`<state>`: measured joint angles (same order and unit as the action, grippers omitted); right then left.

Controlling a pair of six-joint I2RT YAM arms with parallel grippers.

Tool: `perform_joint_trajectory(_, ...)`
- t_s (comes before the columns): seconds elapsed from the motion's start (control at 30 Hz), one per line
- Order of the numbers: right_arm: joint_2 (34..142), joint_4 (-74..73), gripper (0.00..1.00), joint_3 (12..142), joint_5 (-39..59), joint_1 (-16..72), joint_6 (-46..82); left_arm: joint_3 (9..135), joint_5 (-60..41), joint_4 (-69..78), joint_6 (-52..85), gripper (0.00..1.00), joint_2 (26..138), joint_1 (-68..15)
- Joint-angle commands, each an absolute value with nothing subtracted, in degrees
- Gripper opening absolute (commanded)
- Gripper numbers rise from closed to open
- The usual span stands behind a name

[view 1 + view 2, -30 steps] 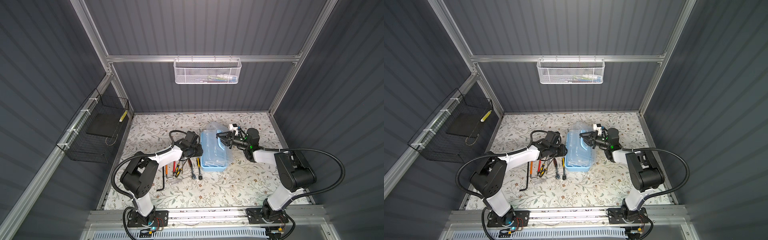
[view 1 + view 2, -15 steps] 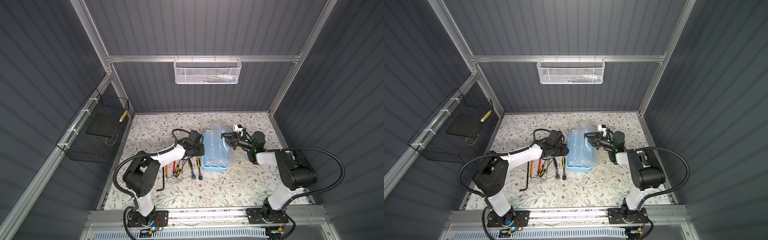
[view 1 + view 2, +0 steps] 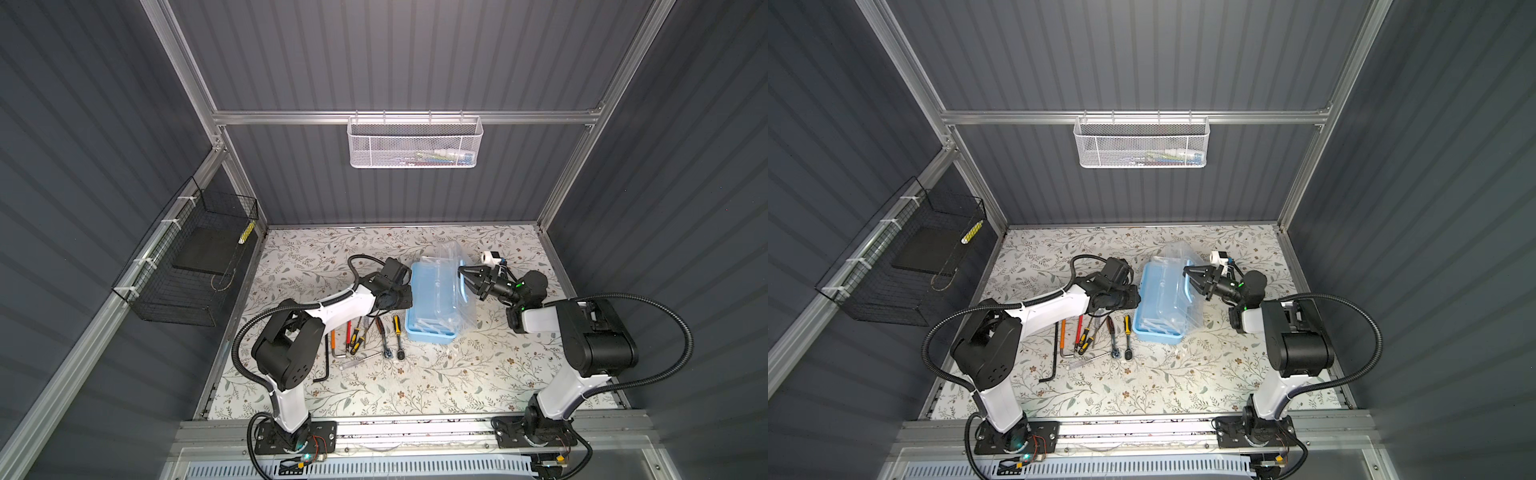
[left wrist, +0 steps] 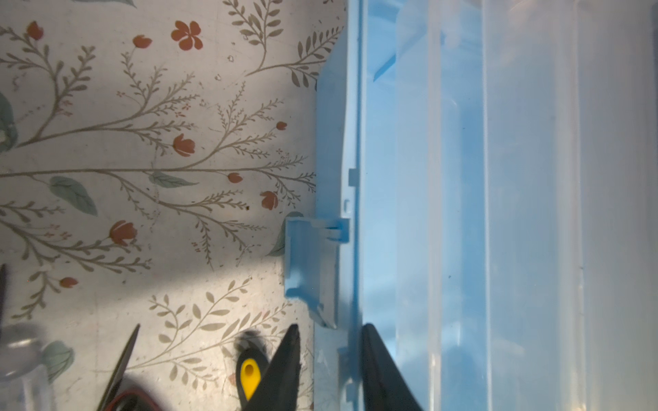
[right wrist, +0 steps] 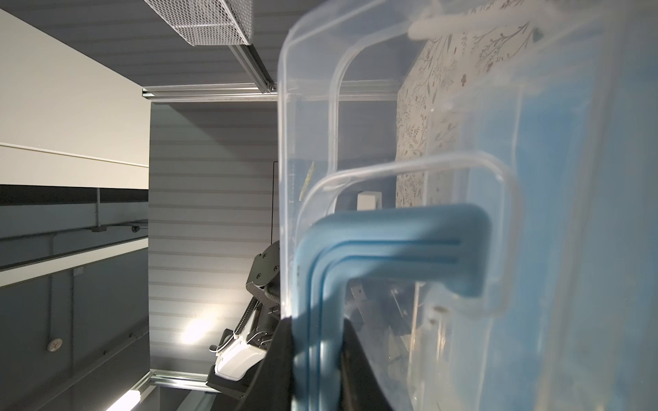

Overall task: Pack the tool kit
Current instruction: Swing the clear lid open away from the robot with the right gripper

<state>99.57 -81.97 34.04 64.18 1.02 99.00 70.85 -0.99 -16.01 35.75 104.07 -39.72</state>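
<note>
My right gripper will next swing away from the box (image 3: 432, 328) and down toward the bare tabletop beside it to let go of the handle, because the lid still sticks out over the box.
The tool kit's light blue box (image 3: 432, 328) stands mid-table. Its clear lid (image 3: 451, 266) is swung up toward the right. My right gripper (image 3: 465, 276) is shut on the lid's blue arched handle (image 5: 391, 245), which runs between its fingers (image 5: 270, 363). My left gripper (image 4: 329, 341) is open at the box's left side. Its jaws straddle the box rim (image 4: 352, 142) just past the blue latch (image 4: 309, 270), with a thin gap on the outer side. Screwdrivers (image 3: 353, 336), two ratchets (image 3: 397, 338) and hex keys (image 3: 326, 365) lie on the table left of the box.
A white mesh basket (image 3: 415, 141) hangs on the back wall. A black wire basket (image 3: 195, 257) hangs on the left wall. A yellow-and-black tool handle (image 4: 249, 373) lies close beside my left gripper's outer finger. Aluminium posts frame the floral table (image 3: 415, 386).
My right gripper has moved right with the handle, swinging the lid further open. My left gripper has shifted right together with the box's left rim, and its jaws have narrowed.
</note>
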Motion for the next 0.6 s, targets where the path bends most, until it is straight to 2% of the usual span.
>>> perform_joint_trajectory(0.0,98.23,-84.76,0.00,33.12,66.96,-2.64,98.61,71.70,4.48,-22.01,36.11,0.30,105.36,-38.72)
perform_joint_trajectory(0.33,100.27,-80.42,0.00,32.27,72.20,-9.79,95.70,72.78,4.54,-22.25,35.95,0.30,105.90,-38.76)
perform_joint_trajectory(0.57,100.17,-67.35,0.09,32.79,73.75,-15.16,86.37,72.77,4.13,-21.75,35.87,0.29,106.07,-38.76)
